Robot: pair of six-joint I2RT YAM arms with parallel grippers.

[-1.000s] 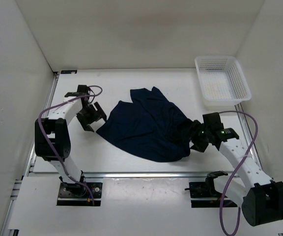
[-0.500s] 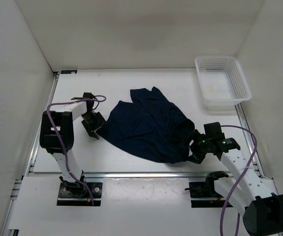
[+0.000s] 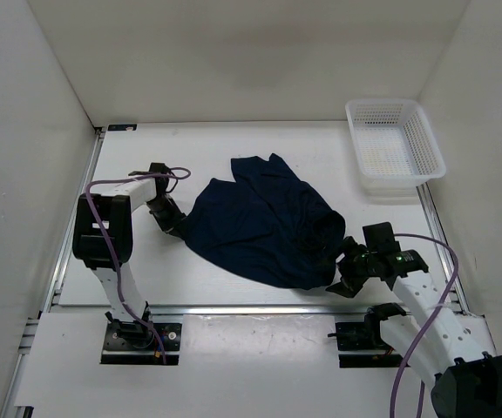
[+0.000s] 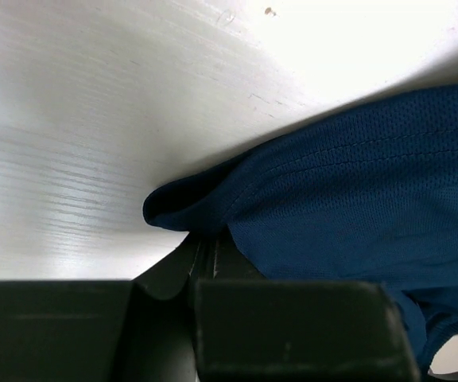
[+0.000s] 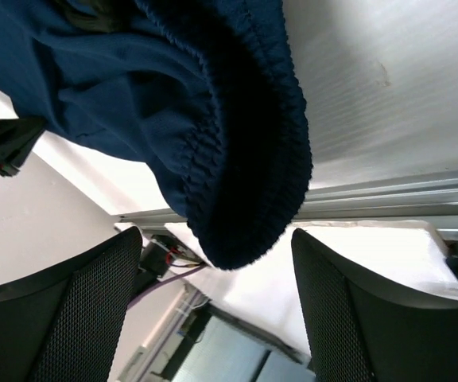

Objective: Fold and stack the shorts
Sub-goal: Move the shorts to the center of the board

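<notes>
Fabric bulges between the open fingers at the near end of the elastic waistband. I will next move my right gripper gently in toward the shorts [image 3: 264,222], onto that end of the waistband, and close it.
The dark navy shorts [image 3: 264,222] lie crumpled in the middle of the table. My left gripper [image 3: 174,225] sits at their left corner, shut on the edge of the fabric; in the left wrist view the corner of the shorts [image 4: 213,211] runs into my closed fingers [image 4: 293,318]. My right gripper [image 3: 345,270] is at the shorts' near right end and stands open. In the right wrist view the elastic waistband [image 5: 245,159] bulges down between the two mesh-padded fingers [image 5: 94,310] of that gripper [image 5: 215,239], without being pinched.
A white mesh basket [image 3: 394,146] stands at the back right corner of the table. White walls close in the left, back and right sides. The metal rail [image 3: 260,306] of the table's near edge runs just below the shorts.
My left gripper slid right onto the shorts' left corner and closed on it. My right gripper moved toward the near edge, staying open around the waistband end.
</notes>
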